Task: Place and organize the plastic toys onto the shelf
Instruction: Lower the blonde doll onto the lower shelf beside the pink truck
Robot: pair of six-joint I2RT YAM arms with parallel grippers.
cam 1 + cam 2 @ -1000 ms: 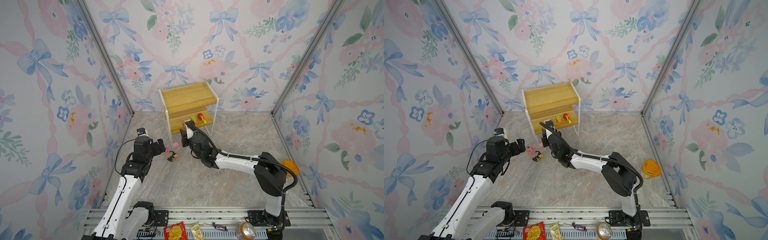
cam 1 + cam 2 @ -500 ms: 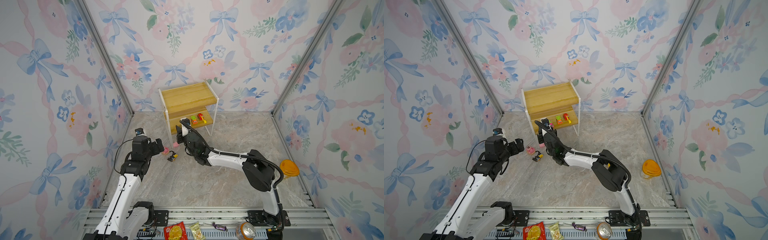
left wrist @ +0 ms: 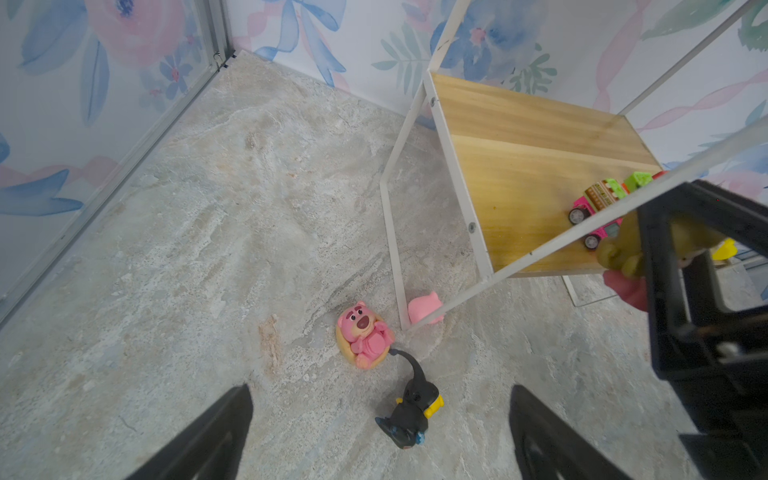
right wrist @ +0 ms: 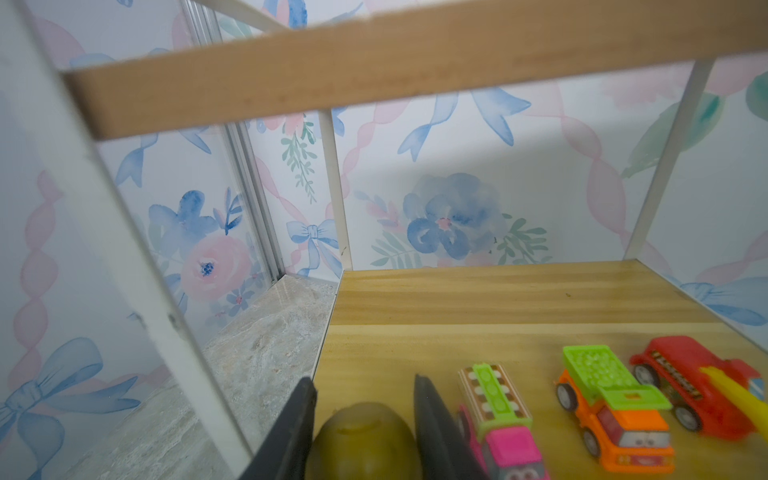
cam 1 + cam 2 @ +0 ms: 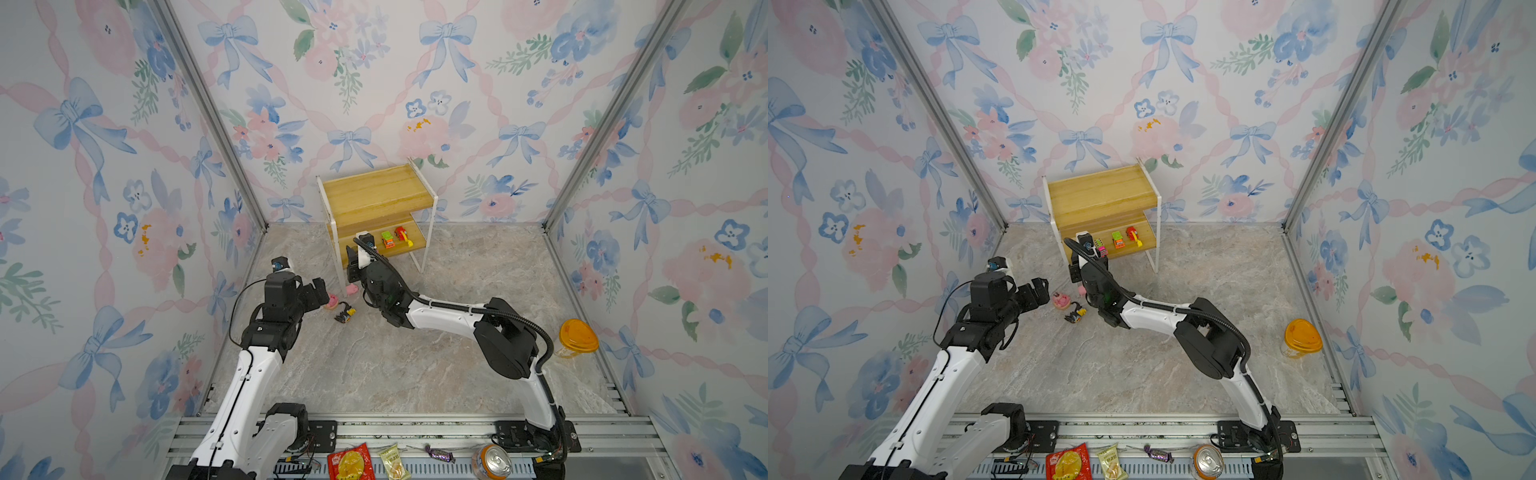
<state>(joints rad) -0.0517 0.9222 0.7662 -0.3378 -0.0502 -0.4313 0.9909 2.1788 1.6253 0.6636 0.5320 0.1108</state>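
Note:
My right gripper should move outward next, away from the pink car and over the lower board's bare end, because the cars leave that end free for the figure.
The shelf stands against the back wall. Its lower board carries a pink car, a green-orange car and a red car in a row. My right gripper is at the board's front left corner, shut on the yellow-haired figure. On the floor by the shelf's leg lie the pink pig, the round pink figure and the black-yellow figure. My left gripper hangs open high above the floor, left of the black-yellow figure.
An orange-lidded cup stands by the right wall. Snack packets, a wrapped candy and a drink can lie on the front rail. The shelf's white front leg rises close beside the floor toys.
My right gripper has carried the yellow-haired figure left and back, up to the lower board's front left corner. The left arm has hardly moved.

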